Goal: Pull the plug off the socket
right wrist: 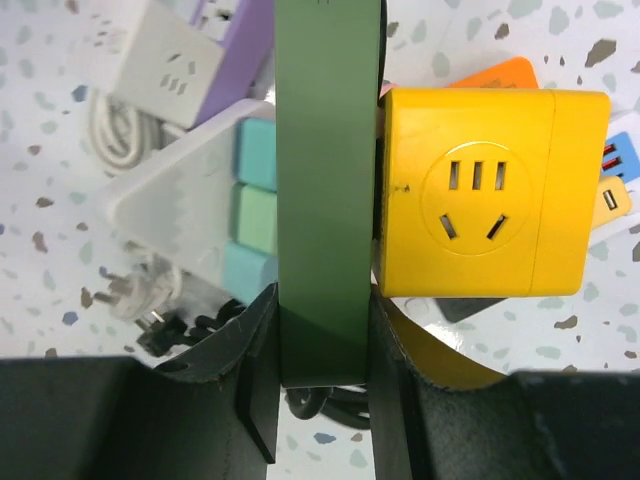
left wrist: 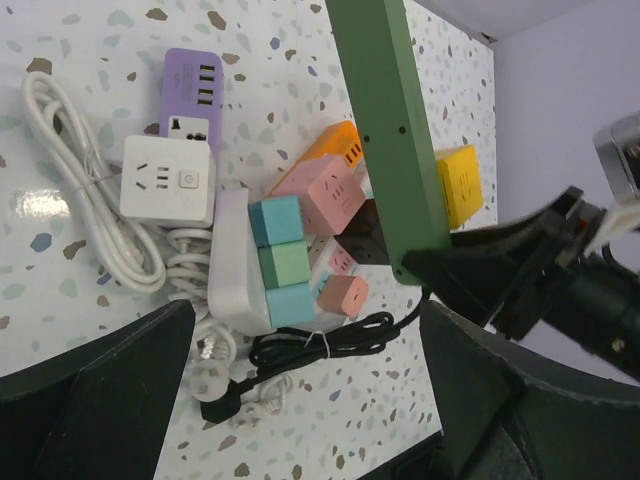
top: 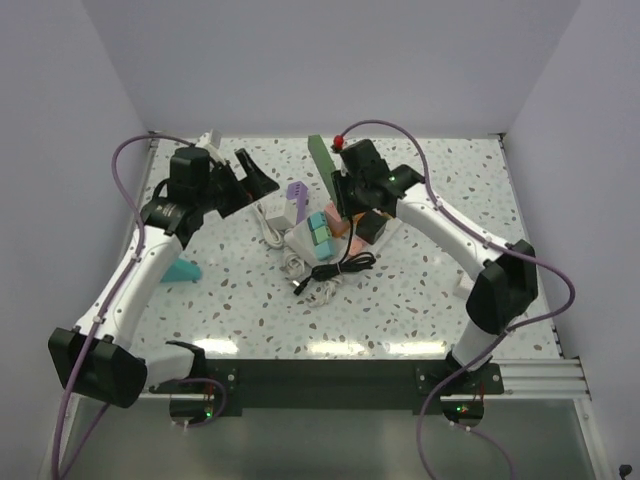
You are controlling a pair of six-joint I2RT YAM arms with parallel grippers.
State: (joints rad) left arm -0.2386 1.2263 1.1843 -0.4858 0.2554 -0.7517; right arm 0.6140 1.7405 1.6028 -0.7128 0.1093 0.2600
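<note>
My left gripper is going next toward the right in the top view, onto the green power strip's bare middle (top: 323, 164) (left wrist: 386, 90), which is on that side, past the place my right gripper holds.
My right gripper (right wrist: 322, 370) is shut on the near end of a long green power strip (right wrist: 325, 150), which stands tilted up over the pile in the top view (top: 323, 160). A yellow cube socket (right wrist: 480, 195) sits right beside it. A white strip (left wrist: 235, 270) carries three plug blocks, teal, green and blue (left wrist: 283, 262). A bundled black cable (left wrist: 320, 345) ends in a loose black plug (left wrist: 215, 408). My left gripper (left wrist: 305, 400) is open and empty, above and to the left of the pile (top: 255, 175).
A purple strip (left wrist: 190, 95), a white cube socket (left wrist: 168, 178) with a coiled white cord (left wrist: 75, 190), and pink (left wrist: 325, 190) and orange (left wrist: 335, 145) sockets crowd the pile. A teal object (top: 183, 270) lies at the left. Walls enclose the table.
</note>
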